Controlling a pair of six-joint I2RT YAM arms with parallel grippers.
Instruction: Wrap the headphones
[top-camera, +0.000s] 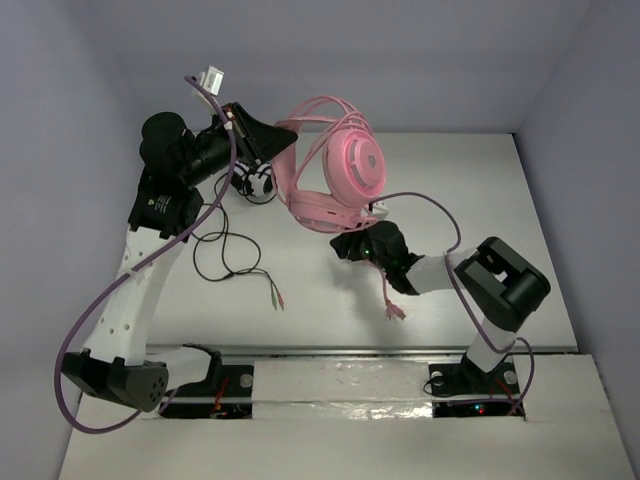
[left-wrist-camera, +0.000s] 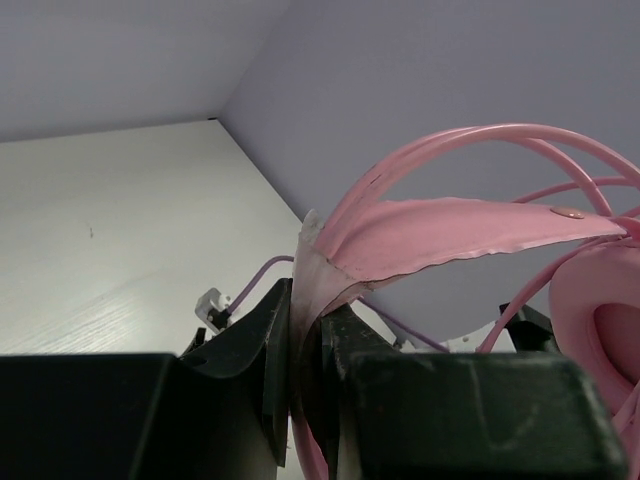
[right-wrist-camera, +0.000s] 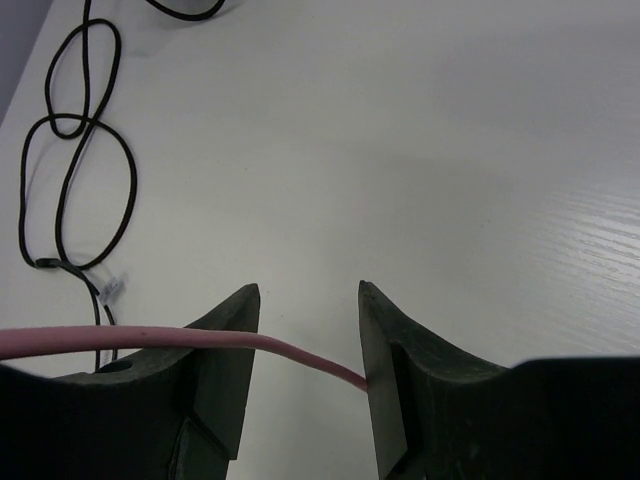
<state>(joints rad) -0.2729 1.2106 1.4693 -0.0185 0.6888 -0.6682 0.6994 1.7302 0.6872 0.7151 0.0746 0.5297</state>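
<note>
My right gripper moves back from beneath the earcup (left-wrist-camera: 600, 320) next, then closes on the pink cable, since the cable already crosses between its fingers.
The pink headphones (top-camera: 345, 165) hang in the air above the table's back, with several loops of the pink cable (top-camera: 318, 104) wound over the headband. My left gripper (top-camera: 272, 140) is shut on the headband's flat pink strap (left-wrist-camera: 450, 225), which is pinched between its fingers (left-wrist-camera: 262, 330); an earcup (left-wrist-camera: 600, 320) shows at the right. My right gripper (top-camera: 352, 246) sits just below the earcup, open. The pink cable (right-wrist-camera: 150, 338) runs across the gap between its jaws, and they are not closed on it. The cable's free end (top-camera: 392, 306) dangles toward the table.
The smaller black-and-white headphones (top-camera: 258, 183) lie on the table under my left gripper. Their black cable (top-camera: 232, 258) loops over the table's left middle and also shows in the right wrist view (right-wrist-camera: 80, 170). Grey walls close the back and sides.
</note>
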